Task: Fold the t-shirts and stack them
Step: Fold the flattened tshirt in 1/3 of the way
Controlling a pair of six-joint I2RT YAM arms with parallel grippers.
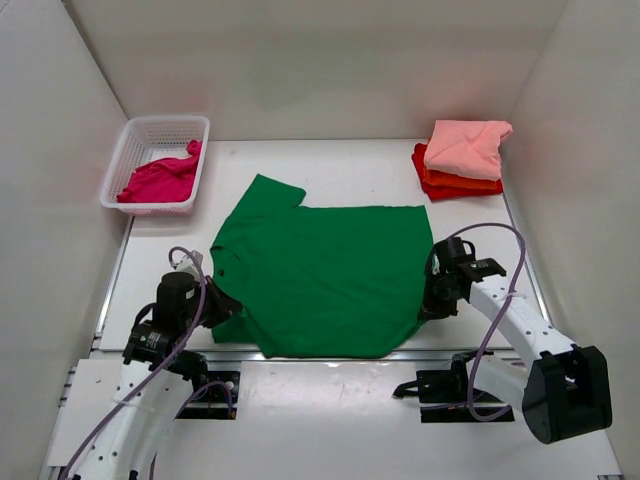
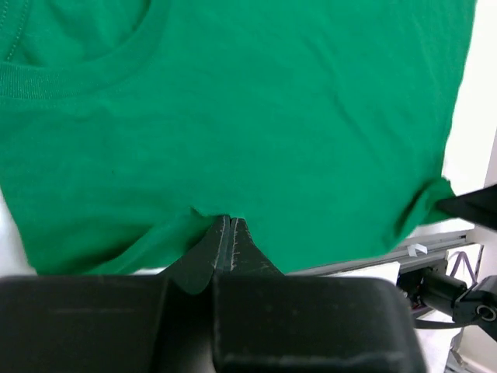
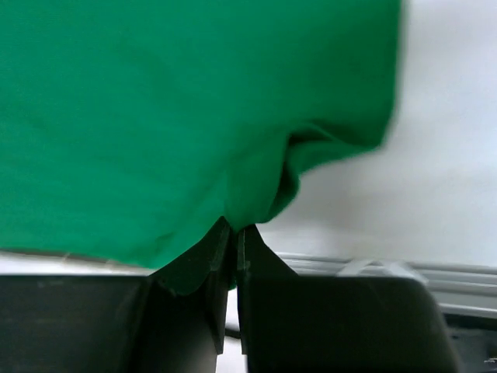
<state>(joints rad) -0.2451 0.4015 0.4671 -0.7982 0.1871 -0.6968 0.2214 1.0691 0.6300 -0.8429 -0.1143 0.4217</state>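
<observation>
My right gripper carries the t-shirt's pinched corner outward onto the open hem edge [image 1: 420, 272] [image 3: 369, 97] next and releases it, because the t-shirt's near side is unfolded.
A bright green t-shirt [image 1: 320, 275] lies spread on the table, collar to the left. My left gripper [image 1: 222, 306] is shut on its near-left edge beside the collar; the left wrist view shows the jaws [image 2: 227, 221] pinched on green cloth [image 2: 233, 116]. My right gripper [image 1: 432, 300] is shut on the shirt's near-right hem corner; the right wrist view shows cloth [image 3: 155, 116] bunched between the jaws [image 3: 234, 228]. A magenta t-shirt [image 1: 162, 178] lies crumpled in the basket. A folded salmon pink t-shirt [image 1: 466, 146] sits on folded orange-red cloth [image 1: 450, 184] at the back right.
A white plastic lattice basket [image 1: 132, 150] stands at the back left. White walls enclose the table on three sides. A metal rail [image 1: 320, 355] runs along the table's near edge, just in front of the shirt.
</observation>
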